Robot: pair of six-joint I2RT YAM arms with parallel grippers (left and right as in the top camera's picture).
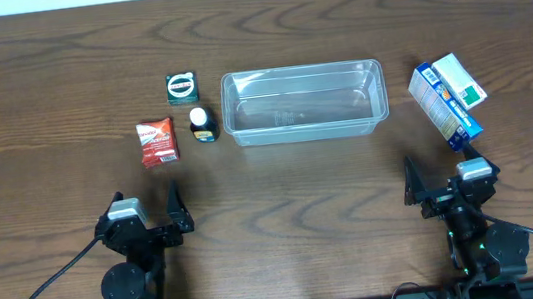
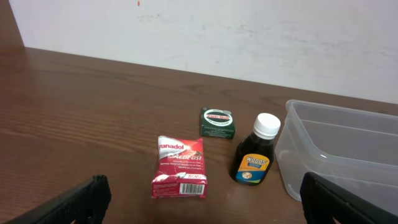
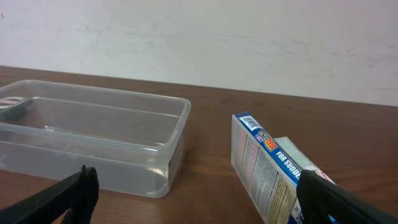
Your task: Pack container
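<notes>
My right gripper is next going to reach outward and tip its fingers down onto the blue-and-white box's narrow top (image 1: 450,99) (image 3: 270,144), because the box stands outward of it.
The clear plastic container (image 1: 303,102) stands empty at the table's middle; it shows in the left wrist view (image 2: 348,149) and the right wrist view (image 3: 93,140). Left of it are a red Panadol box (image 1: 157,142) (image 2: 180,168), a dark syrup bottle with a white cap (image 1: 202,125) (image 2: 255,158) and a small green box (image 1: 181,87) (image 2: 217,122). Right of it lie a blue-and-white box (image 1: 440,105) (image 3: 264,168) and a green-and-white box (image 1: 460,79). My left gripper (image 1: 149,209) (image 2: 202,205) is open and empty near the front edge. My right gripper (image 1: 448,177) (image 3: 199,202) is open and empty.
A white wall rises behind the table's far edge (image 2: 205,34). Black cables run from both grippers outward and toward the front edge (image 1: 46,290).
</notes>
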